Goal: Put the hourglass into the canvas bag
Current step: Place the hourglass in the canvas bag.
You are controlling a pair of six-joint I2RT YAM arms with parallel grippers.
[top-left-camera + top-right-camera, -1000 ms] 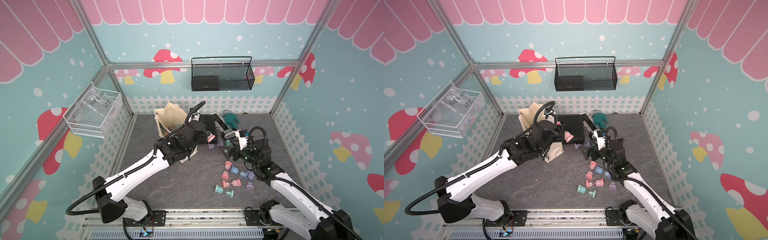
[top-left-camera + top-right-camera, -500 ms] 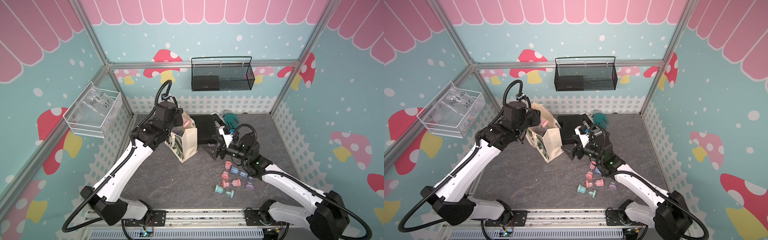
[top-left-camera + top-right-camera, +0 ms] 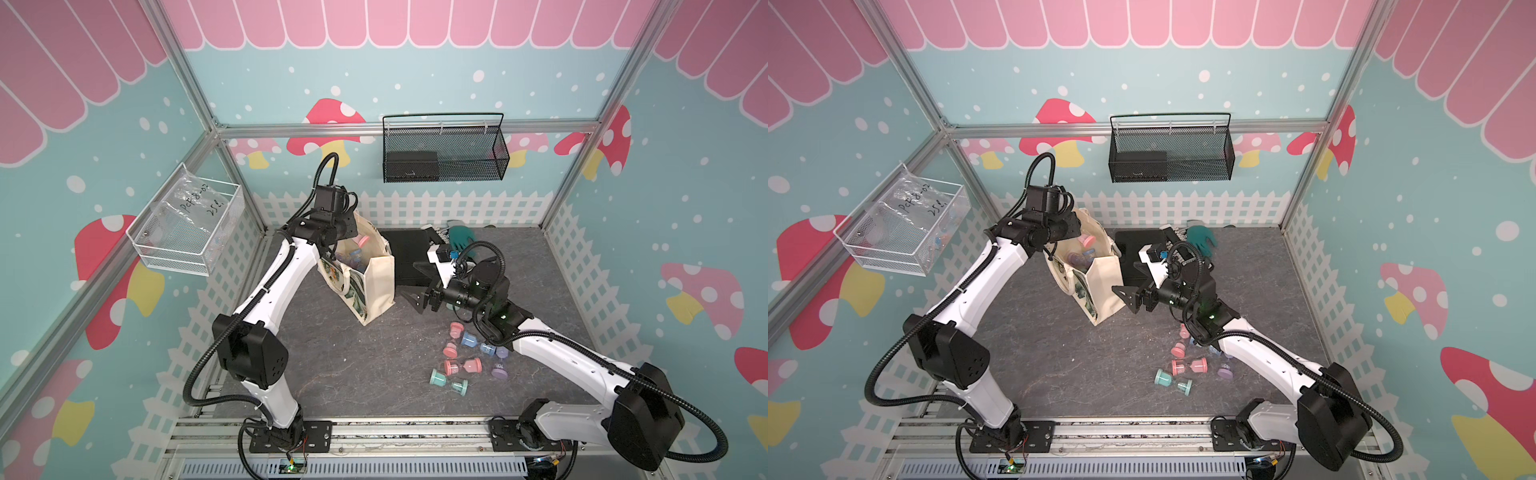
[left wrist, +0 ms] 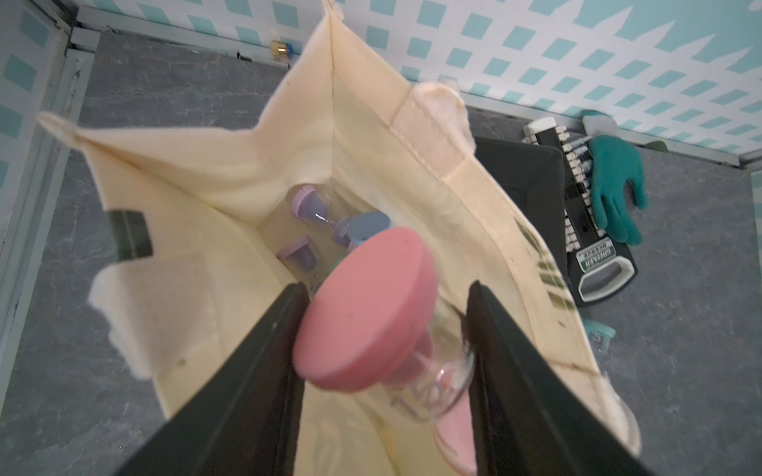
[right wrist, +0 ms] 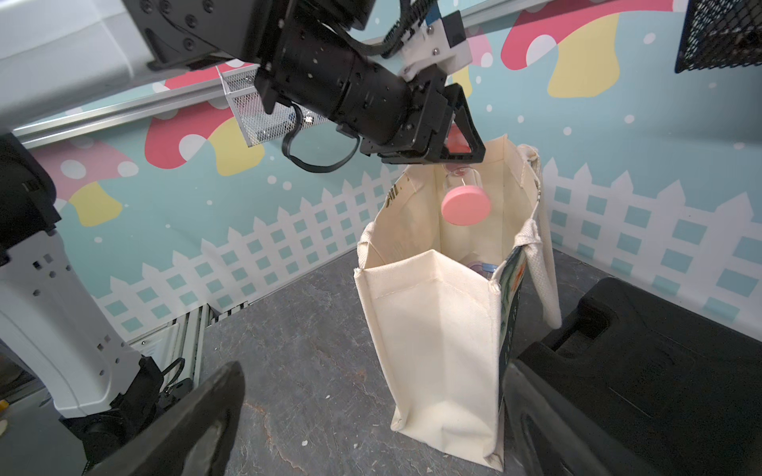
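Observation:
The pink hourglass [image 4: 363, 313] should be let go over the ones already lying in the bag, once my left gripper goes down next through the bag's opening toward the bag's bottom [image 4: 321, 230].
The cream canvas bag [image 3: 374, 286] [image 3: 1102, 286] [image 5: 433, 329] stands upright and open on the grey floor. My left gripper [image 4: 387, 288] [image 5: 462, 156] [image 3: 351, 235] is shut on a pink hourglass [image 4: 363, 313] [image 5: 466, 205] [image 3: 1087, 240]. The hourglass hangs at the bag's mouth, and its lower cap is inside the far wall's rim. Purple and blue hourglasses [image 4: 313, 210] lie at the bag's bottom. My right gripper [image 3: 415, 286] [image 3: 1130, 282] [image 5: 371, 371] is open, raised beside the bag, holding nothing.
Several loose hourglasses [image 3: 461, 368] lie on the floor under my right arm. A flat black case [image 3: 409, 253] sits just right of the bag, with a green glove [image 3: 459, 235] beyond it. A black wire basket [image 3: 444, 153] and a white wire basket [image 3: 187, 224] hang on the walls.
My left arm has swung the pink hourglass from near the black case to over the bag's mouth. My right gripper has moved left to the bag's side and stayed open.

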